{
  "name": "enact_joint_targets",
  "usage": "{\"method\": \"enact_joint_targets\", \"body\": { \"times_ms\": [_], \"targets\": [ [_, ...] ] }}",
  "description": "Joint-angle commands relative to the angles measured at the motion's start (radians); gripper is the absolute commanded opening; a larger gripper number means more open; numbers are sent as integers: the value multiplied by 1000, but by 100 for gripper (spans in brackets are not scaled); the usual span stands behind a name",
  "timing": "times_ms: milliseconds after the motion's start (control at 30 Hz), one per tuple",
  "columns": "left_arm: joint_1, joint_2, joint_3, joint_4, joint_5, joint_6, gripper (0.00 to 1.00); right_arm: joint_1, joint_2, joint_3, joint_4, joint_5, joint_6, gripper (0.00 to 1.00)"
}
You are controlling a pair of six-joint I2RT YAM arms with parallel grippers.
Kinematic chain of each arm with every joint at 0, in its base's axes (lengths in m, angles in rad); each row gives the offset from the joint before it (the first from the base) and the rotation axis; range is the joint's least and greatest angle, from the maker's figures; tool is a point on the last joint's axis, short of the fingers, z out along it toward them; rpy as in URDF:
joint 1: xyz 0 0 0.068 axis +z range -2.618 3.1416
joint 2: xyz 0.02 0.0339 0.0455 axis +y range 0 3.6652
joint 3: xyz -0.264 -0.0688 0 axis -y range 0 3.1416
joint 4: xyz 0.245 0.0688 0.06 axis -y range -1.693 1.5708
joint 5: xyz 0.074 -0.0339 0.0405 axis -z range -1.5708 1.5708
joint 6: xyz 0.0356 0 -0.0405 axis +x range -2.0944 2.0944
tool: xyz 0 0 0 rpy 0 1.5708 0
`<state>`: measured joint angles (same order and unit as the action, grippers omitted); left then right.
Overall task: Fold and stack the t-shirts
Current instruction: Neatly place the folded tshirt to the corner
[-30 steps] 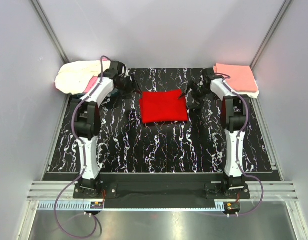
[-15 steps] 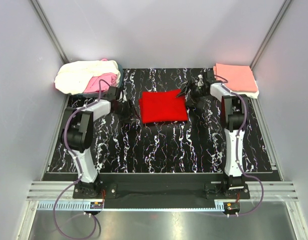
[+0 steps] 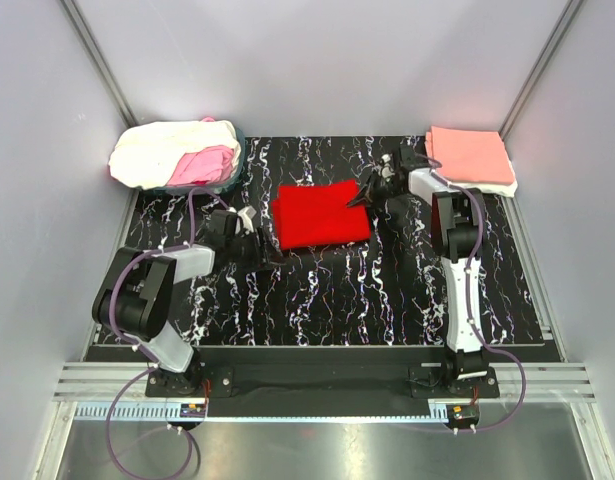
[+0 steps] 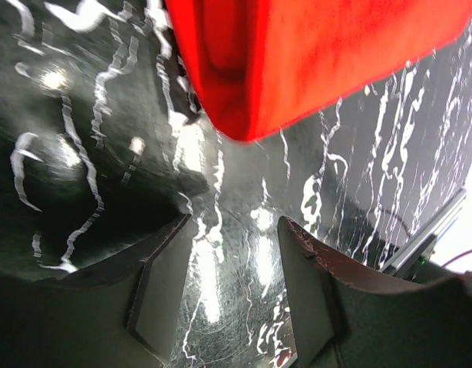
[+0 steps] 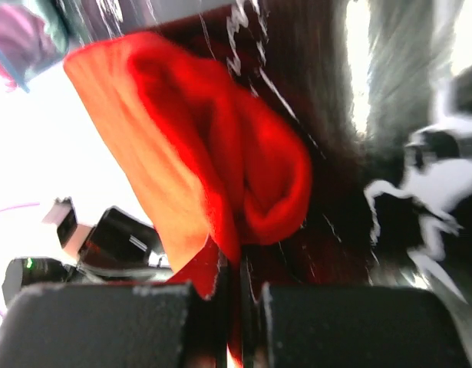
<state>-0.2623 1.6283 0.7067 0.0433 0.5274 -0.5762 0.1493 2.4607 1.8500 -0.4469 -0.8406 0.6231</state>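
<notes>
The red t-shirt (image 3: 320, 214) goes up and to the right in the top view with my right gripper next. It comes free over the salmon-pink t-shirt, since folded t-shirts lie there.
A folded bright red t-shirt (image 3: 320, 214) lies mid-table, slightly skewed. My right gripper (image 3: 358, 196) is shut on its right edge; in the right wrist view the red cloth (image 5: 220, 176) bunches up between the closed fingers (image 5: 239, 295). My left gripper (image 3: 265, 250) sits low by the shirt's near-left corner, open, with bare table between its fingers (image 4: 234, 257) and the red t-shirt (image 4: 297, 54) just ahead of them. Folded salmon-pink and white t-shirts (image 3: 471, 158) are stacked at the back right. Cream-white (image 3: 157, 150) and pink (image 3: 202, 166) t-shirts lie heaped at the back left.
The black marbled table (image 3: 327, 300) is walled by grey panels on three sides. The unfolded heap sits in a dark basket (image 3: 233, 170) at the back-left corner. The arm bases stand at the near edge.
The right gripper has shut on the red shirt's right edge and tugged it askew. The left arm swung down from the heap to the shirt's near-left corner, its jaws narrowing.
</notes>
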Motion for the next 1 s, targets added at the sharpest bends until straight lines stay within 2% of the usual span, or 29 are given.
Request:
{"method": "enact_joint_targets", "body": {
  "times_ms": [0, 100, 133, 233, 500, 767, 967],
  "targets": [
    [-21, -28, -52, 116, -23, 18, 56, -42, -74, 167, -204, 113, -104, 0],
    [-23, -22, -73, 193, -1, 9, 55, -69, -71, 331, -350, 273, -206, 0],
    [-23, -21, -75, 202, 3, 10, 54, -76, -68, 372, -436, 367, -239, 0],
    [-23, -5, -67, 193, -15, 3, 50, -103, -45, 515, -545, 471, -292, 0],
    [-23, 10, -69, 221, -9, -4, 43, -204, 34, 831, -670, 669, -457, 0],
    [-28, 70, -15, 170, 0, 6, 39, -277, -43, 847, -555, 624, -568, 0],
    [-32, 76, -9, 167, -6, 6, 38, -315, -52, 934, -497, 566, -566, 0]
  ]
}}
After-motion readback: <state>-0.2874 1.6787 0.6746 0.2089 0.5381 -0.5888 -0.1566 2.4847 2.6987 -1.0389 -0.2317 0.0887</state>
